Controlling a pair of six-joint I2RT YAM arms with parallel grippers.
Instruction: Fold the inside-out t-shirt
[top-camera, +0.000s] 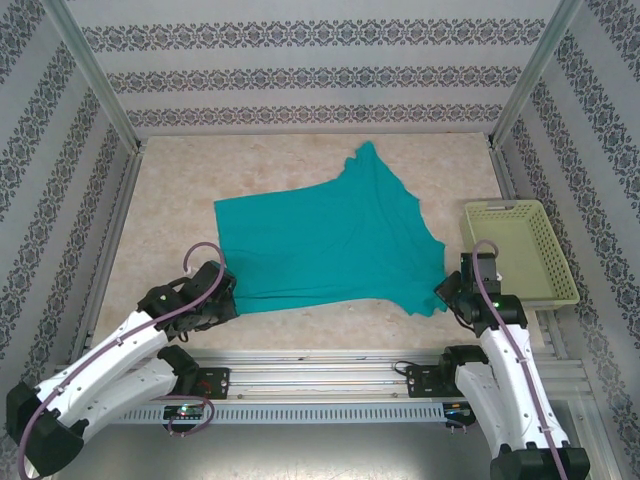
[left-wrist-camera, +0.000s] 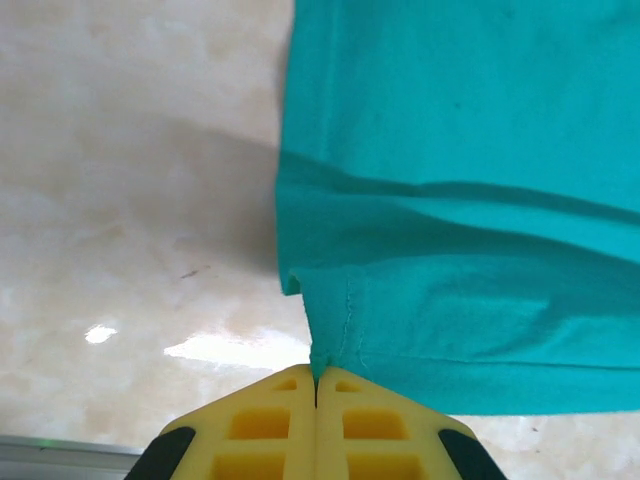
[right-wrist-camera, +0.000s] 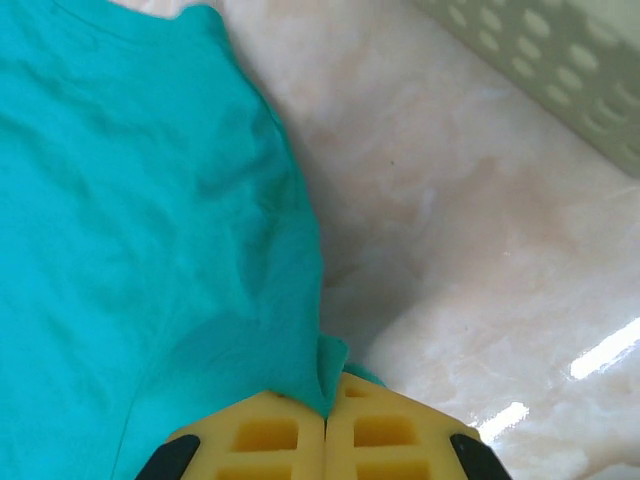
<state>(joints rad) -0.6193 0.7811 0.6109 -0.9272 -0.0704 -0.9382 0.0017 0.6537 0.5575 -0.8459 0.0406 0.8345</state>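
I should next carry the t-shirt's pinched corner outward in my left gripper along the t-shirt's hem (top-camera: 240, 248) (left-wrist-camera: 325, 95) and let go of the corner on the t-shirt, because the hem lies flat there.
The inside-out t-shirt (top-camera: 330, 245) is teal-green and lies spread over the middle of the pale table, one part reaching toward the back. My left gripper (top-camera: 228, 297) is shut on the shirt's near left corner, and the left wrist view shows the hemmed cloth (left-wrist-camera: 460, 230) pinched between the yellow fingers (left-wrist-camera: 260, 425). At the near right corner, my right gripper (top-camera: 446, 292) is shut on the shirt too. In the right wrist view a fold of the cloth (right-wrist-camera: 140, 220) is caught between the yellow fingers (right-wrist-camera: 395, 425).
A pale yellow-green perforated basket (top-camera: 520, 250) stands at the table's right edge, just beyond the right gripper; its wall (right-wrist-camera: 560, 60) shows in the right wrist view. Metal frame posts and patterned walls bound the table. Bare table (top-camera: 170, 200) lies left of the shirt.
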